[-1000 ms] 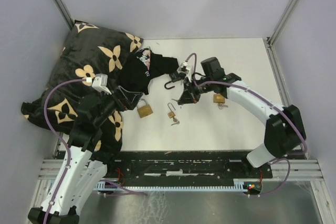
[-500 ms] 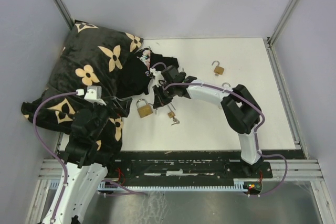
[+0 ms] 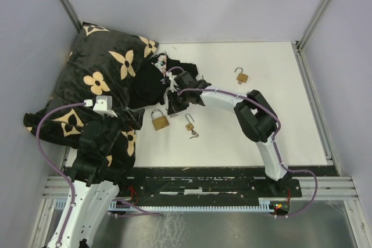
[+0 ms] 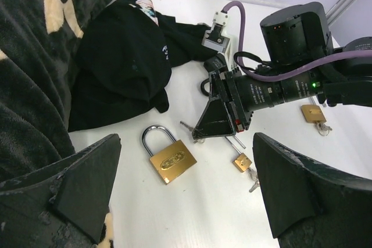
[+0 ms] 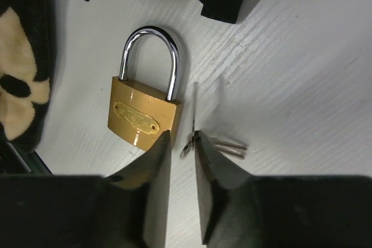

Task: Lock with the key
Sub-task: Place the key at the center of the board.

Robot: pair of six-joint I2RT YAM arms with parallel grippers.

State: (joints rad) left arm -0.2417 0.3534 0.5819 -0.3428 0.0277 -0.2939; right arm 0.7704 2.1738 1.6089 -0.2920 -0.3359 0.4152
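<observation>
My left gripper lowers toward the right in the top view onto the small padlock's brass body [image 3: 189, 126] [image 4: 243, 162] next, since that lies below it, past the large padlock.
A large brass padlock [image 3: 160, 121] with its shackle shut lies on the white table; it also shows in the left wrist view [image 4: 172, 159] and the right wrist view [image 5: 139, 114]. A bunch of keys [image 5: 224, 145] on a ring lies just right of it. My right gripper [image 3: 173, 104] is down at the table, jaws almost together [image 5: 182, 137] with the key ring between the fingertips. My left gripper [image 3: 137, 118] is wide open and empty [image 4: 186, 201], hovering left of the large padlock.
A small brass padlock [image 3: 189, 125] with its own keys [image 3: 194, 135] lies right of the large one. Another open padlock [image 3: 241, 76] lies farther back right. Black cloth [image 3: 157, 79] and a flower-patterned pillow [image 3: 99, 68] fill the left side.
My right arm swung from mid-table to the left, and its gripper came down beside the large padlock over the keys. My left arm drew back slightly and has held still since.
</observation>
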